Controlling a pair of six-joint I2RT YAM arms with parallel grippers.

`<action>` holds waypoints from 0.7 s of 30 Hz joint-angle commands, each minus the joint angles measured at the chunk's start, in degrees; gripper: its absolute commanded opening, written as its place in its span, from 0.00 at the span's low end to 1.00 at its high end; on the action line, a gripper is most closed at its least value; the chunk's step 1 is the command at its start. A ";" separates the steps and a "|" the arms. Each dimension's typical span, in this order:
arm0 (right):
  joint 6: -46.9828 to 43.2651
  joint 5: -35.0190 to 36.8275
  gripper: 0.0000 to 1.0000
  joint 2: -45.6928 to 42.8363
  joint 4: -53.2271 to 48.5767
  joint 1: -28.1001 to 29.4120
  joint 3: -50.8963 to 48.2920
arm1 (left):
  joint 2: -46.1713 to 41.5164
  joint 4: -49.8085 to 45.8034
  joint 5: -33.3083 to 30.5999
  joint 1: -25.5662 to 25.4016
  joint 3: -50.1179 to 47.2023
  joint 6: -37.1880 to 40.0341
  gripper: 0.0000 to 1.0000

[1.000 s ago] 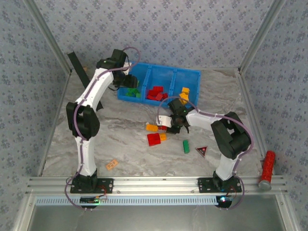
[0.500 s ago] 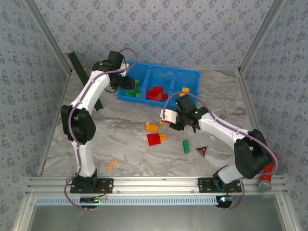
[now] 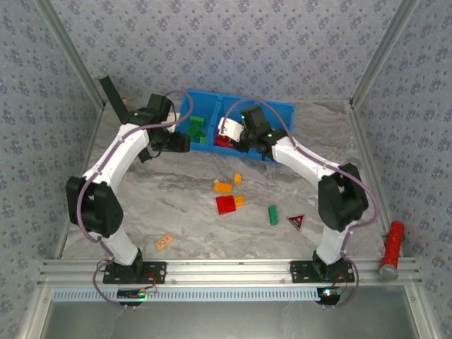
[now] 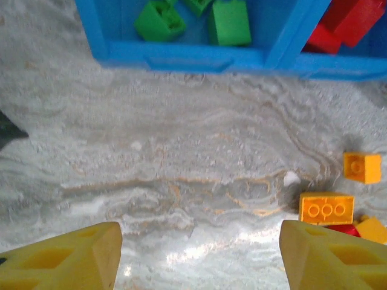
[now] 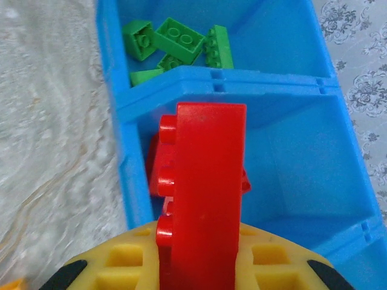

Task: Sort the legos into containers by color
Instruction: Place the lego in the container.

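My right gripper is above the blue bin's middle section and next needs to go down into it and release the red lego, since other red legos lie inside.
My right gripper is shut on a red lego, held on edge above the middle compartment of the blue bin, where other red bricks lie. Green legos lie in the left compartment. My left gripper is open with only bare table between its yellow fingers; it hovers just in front of the bin. On the table lie orange bricks, a red brick and a green brick.
A red triangle lies right of the green brick. A pale orange flat piece sits near the left arm's base. A red cylinder rests at the right front edge, and a black strip leans at the back left.
The right arm has carried the red brick from the middle of the table to above the bin's middle compartment. The left gripper has drawn back out of the green compartment and opened wider.
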 commanded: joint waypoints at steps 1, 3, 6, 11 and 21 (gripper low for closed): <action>2.05 3.61 0.08 5.61 -0.84 0.52 5.34 | -3.32 -0.05 1.56 0.39 -3.60 -1.88 0.69; 2.78 4.84 0.08 8.48 -0.91 0.57 7.84 | -4.62 0.48 2.85 0.07 -6.19 -3.00 0.69; 3.59 6.08 0.09 12.19 -0.83 0.51 10.62 | -6.13 1.02 4.27 -1.31 -9.69 -4.75 0.69; 4.82 8.03 0.12 17.40 -1.03 0.69 14.43 | -6.77 1.43 5.13 -5.02 -13.55 -8.10 0.69; 5.91 10.53 0.21 22.95 1.03 0.52 16.87 | -4.55 3.53 7.25 -15.10 -15.59 -14.79 0.69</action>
